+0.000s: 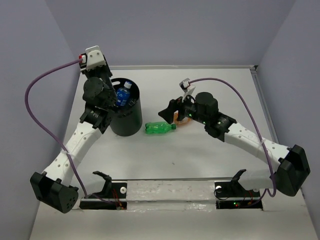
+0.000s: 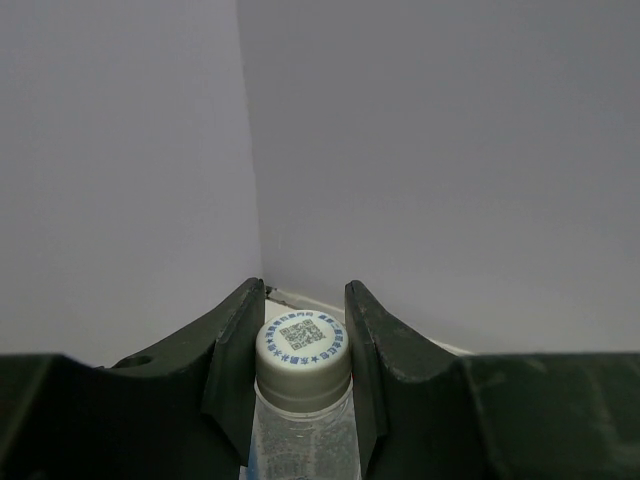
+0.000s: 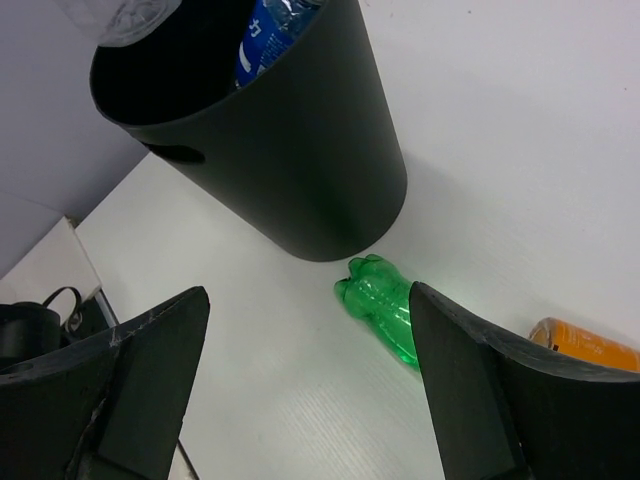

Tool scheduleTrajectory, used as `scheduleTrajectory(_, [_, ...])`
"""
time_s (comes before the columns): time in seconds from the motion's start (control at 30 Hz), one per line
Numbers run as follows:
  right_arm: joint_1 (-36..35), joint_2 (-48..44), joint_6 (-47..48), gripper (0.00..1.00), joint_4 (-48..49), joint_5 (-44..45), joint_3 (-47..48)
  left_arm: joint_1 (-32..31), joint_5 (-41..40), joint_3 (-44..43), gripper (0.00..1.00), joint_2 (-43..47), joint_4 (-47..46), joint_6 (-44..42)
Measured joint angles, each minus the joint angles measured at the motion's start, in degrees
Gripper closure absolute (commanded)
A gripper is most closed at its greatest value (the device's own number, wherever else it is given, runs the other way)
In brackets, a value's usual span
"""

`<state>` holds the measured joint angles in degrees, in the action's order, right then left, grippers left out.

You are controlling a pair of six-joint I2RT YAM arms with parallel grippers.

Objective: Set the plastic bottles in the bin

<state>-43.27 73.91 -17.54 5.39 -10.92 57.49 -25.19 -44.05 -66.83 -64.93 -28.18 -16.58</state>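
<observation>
The black bin's opening (image 1: 116,92) is below my left gripper, so next my left gripper will lower toward it and let go of the clear bottle's neck.
The black bin (image 1: 126,117) stands left of centre. My left gripper (image 1: 126,89) is over its mouth, shut on the neck of a clear bottle with a blue label (image 1: 122,97). In the left wrist view its white cap (image 2: 300,345) sits between the fingers (image 2: 232,340). A green bottle (image 1: 160,128) lies on the table right of the bin. An orange bottle (image 1: 178,120) lies beside it, mostly hidden by my right gripper (image 1: 169,111). In the right wrist view this gripper (image 3: 310,292) is open and empty above the table, with the green bottle (image 3: 385,305) by its right finger, the orange bottle (image 3: 585,345) beyond, and the bin (image 3: 290,150) ahead.
The blue-label bottle (image 3: 265,30) shows in the bin's mouth, with part of a clear bottle (image 3: 120,15) at the rim. Grey walls close in the table at the back and sides. Two black stands (image 1: 105,182) (image 1: 235,182) sit at the near edge.
</observation>
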Motion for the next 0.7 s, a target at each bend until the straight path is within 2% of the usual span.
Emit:
scheduleTrajectory(0.23, [-0.3, -0.2, 0.1, 0.14, 0.1, 0.0, -0.3, 1.8, -0.1, 6.1, 1.00, -3.3, -5.9, -1.7])
scheduleTrajectory(0.43, [-0.3, -0.7, 0.2, 0.14, 0.2, 0.1, -1.1, 2.0, 1.7, 18.8, 1.00, -3.7, -6.2, 3.3])
scheduleTrajectory(0.53, [-0.3, -0.7, 0.2, 0.14, 0.2, 0.1, -1.2, 1.9, 2.1, 21.6, 1.00, -2.7, -7.6, 5.1])
scheduleTrajectory(0.6, [-0.3, -0.7, 0.2, 0.14, 0.6, 0.1, -1.2, 2.1, 2.7, 23.0, 0.93, -0.5, -8.2, 6.6])
scheduleTrajectory(0.63, [-0.3, -0.6, 0.1, 0.14, 0.8, 0.1, -1.2, 2.1, 3.0, 23.4, 0.82, 0.2, -8.3, 7.1])
scheduleTrajectory(0.67, [-0.3, -0.5, 0.0, 0.14, 1.0, 0.1, -1.2, 2.1, 3.1, 24.1, 0.62, 1.2, -8.4, 7.6])
scheduleTrajectory(0.7, [-0.3, -0.4, 0.0, 0.14, 1.3, 0.1, -1.2, 2.0, 3.3, 24.2, 0.51, 1.6, -8.2, 8.0])
